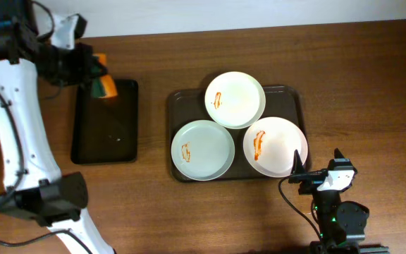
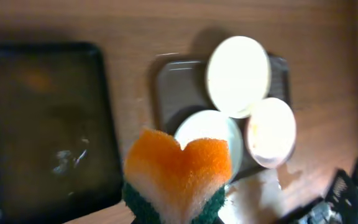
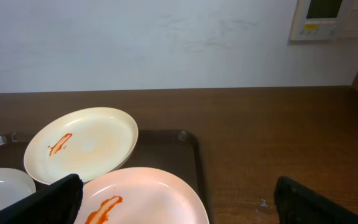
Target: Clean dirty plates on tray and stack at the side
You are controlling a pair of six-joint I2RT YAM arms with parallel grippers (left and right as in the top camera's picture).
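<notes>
Next, my left gripper needs to move across, back and down over the plate nearest the black tray (image 1: 106, 121), releasing the sponge on its bare side (image 1: 213, 152), as its smear needs wiping.
Three pale plates lie on the dark brown tray (image 1: 287, 93), each with an orange-red smear: one at the back (image 1: 235, 99), one at front left (image 1: 202, 149), one at front right (image 1: 275, 146). My left gripper (image 1: 99, 79) is shut on an orange and green sponge (image 1: 104, 85), held above the far end of a black tray (image 1: 106, 121). In the left wrist view the sponge (image 2: 179, 174) fills the lower middle. My right gripper (image 1: 317, 169) is open and empty just off the tray's front right corner; its fingers (image 3: 179, 202) frame the front right plate (image 3: 145, 196).
The black tray on the left (image 2: 42, 118) holds a little shiny wet patch. The wooden table (image 1: 372, 85) extends to the right of the plate tray. A wall with a white panel (image 3: 331, 18) stands behind the table.
</notes>
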